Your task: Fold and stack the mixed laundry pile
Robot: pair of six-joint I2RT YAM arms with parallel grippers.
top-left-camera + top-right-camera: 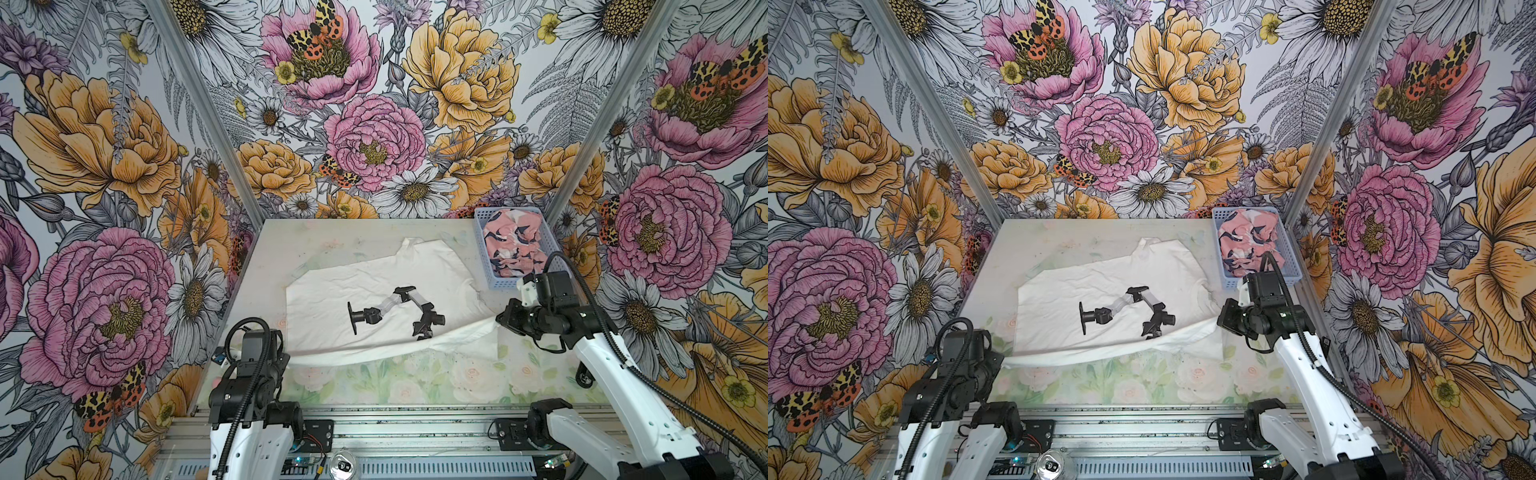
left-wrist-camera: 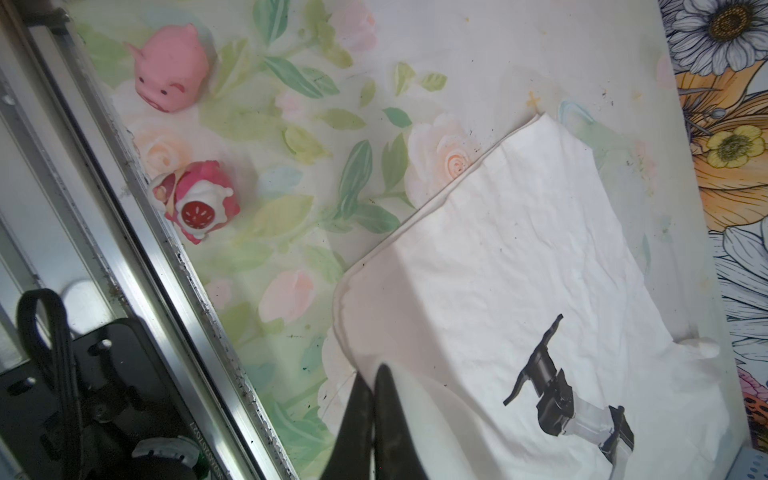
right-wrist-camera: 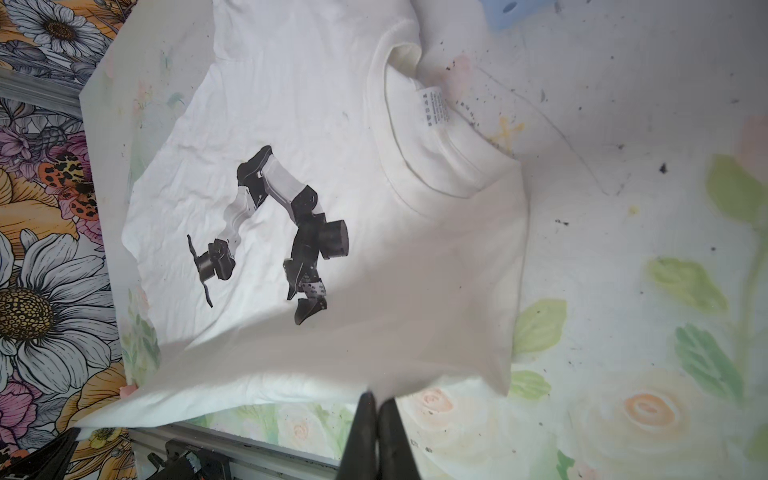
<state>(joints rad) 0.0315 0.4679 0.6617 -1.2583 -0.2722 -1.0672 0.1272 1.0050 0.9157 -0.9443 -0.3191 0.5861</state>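
Next, my left gripper carries the lifted corner outward, lowers and releases it at the garment's flat hem end (image 1: 301, 323) (image 2: 432, 246), outward of and below the gripper.
The large white garment (image 1: 374, 278) (image 1: 1100, 278) lies spread on the table with its black-grey robot-arm print (image 1: 395, 309) facing up. Its near edge hangs lifted off the table between both grippers. My left gripper (image 2: 370, 372) (image 1: 284, 355) is shut on the near-left hem corner. My right gripper (image 3: 378, 397) (image 1: 498, 320) is shut on the near-right edge, close to the collar (image 3: 419, 137). The pink garment (image 1: 515, 243) (image 1: 1250, 241) with navy-and-white blotches sits crumpled in the light blue basket (image 1: 483, 257) at the back right.
A pink pig toy (image 2: 170, 68) and a red strawberry toy (image 2: 195, 199) sit near the table's front left edge beside the aluminium rail (image 2: 137, 232). A can (image 1: 343, 463) stands below the front rail. Flowered walls enclose the table on three sides.
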